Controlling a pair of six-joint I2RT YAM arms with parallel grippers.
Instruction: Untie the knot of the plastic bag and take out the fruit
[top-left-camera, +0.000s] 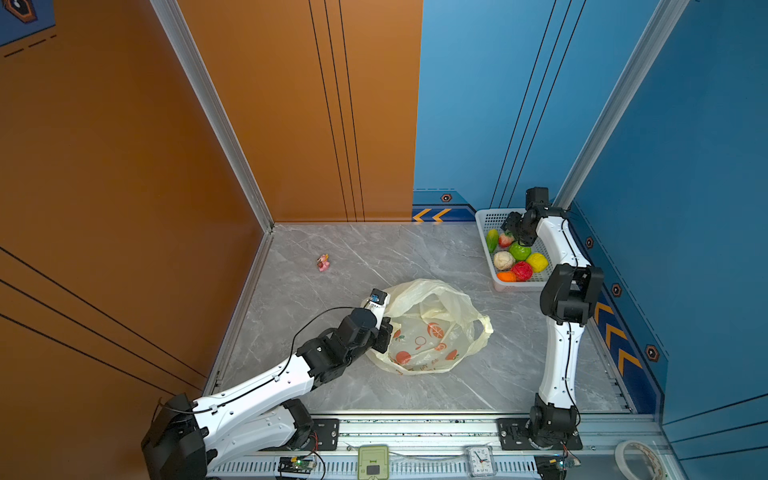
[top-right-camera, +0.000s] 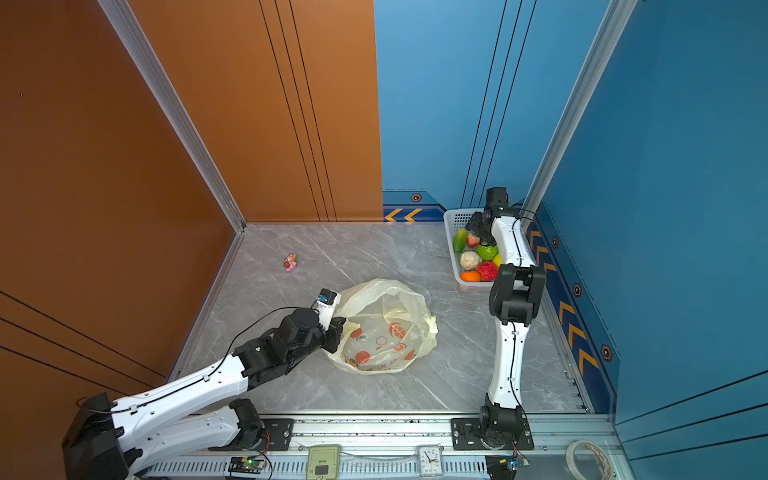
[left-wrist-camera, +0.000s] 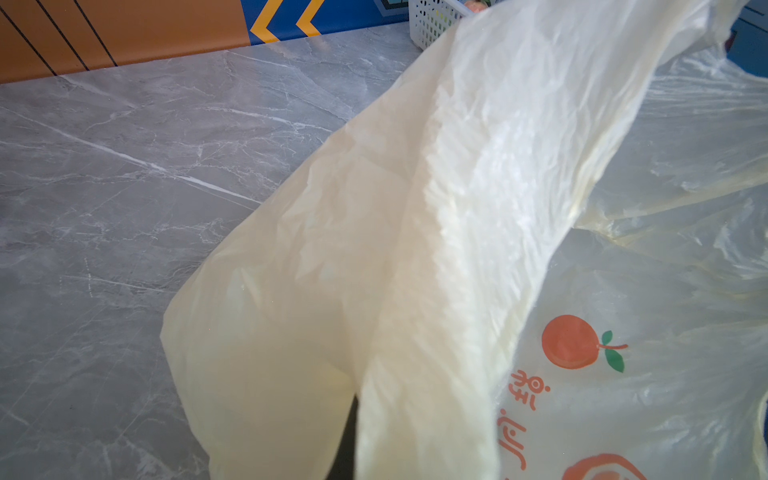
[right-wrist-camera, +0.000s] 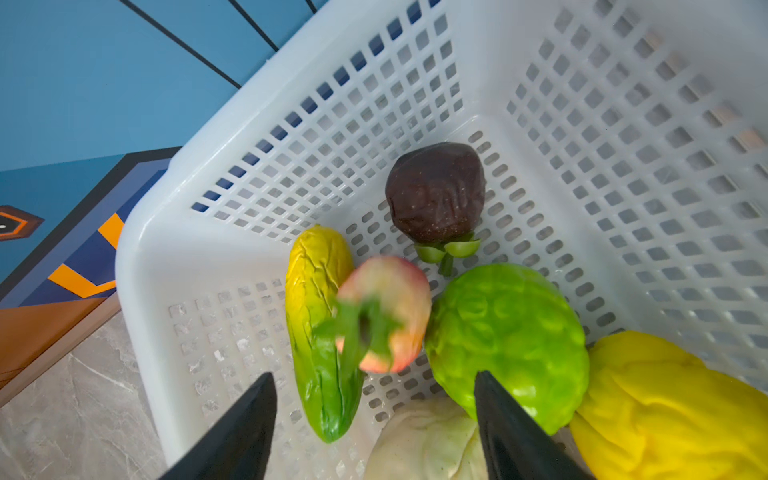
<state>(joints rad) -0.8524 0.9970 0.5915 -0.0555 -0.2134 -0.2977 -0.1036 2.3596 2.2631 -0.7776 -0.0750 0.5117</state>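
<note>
Only prints show in the bag, so my left gripper should next drag the gaping bag's edge outward to the bare tabletop between figurine and basket (left-wrist-camera: 264, 132) and let go.
The pale-yellow plastic bag (top-left-camera: 432, 328) lies slack on the grey table with its mouth gaping; only its orange prints show through. The knot is not in view, and a handle loop (top-left-camera: 484, 328) lies loose. My left gripper (top-left-camera: 384, 332) is shut on the bag's left edge, and bag plastic (left-wrist-camera: 415, 291) fills the left wrist view. My right gripper (right-wrist-camera: 374, 374) hangs open over the white basket (right-wrist-camera: 141, 257), with a blurred pink-red fruit (right-wrist-camera: 384, 313) just beyond its fingertips, untouched. Dark purple (right-wrist-camera: 435, 191), green (right-wrist-camera: 507, 340), yellow (right-wrist-camera: 665, 407) and cream-white (right-wrist-camera: 428, 444) fruit lie inside.
The basket (top-left-camera: 484, 216) stands in the back right corner against the blue wall. A tiny pink figurine (top-left-camera: 323, 262) sits at the back left. Orange wall bounds the left. A clock (top-left-camera: 480, 460) and a tape roll (top-left-camera: 636, 457) lie on the front rail.
</note>
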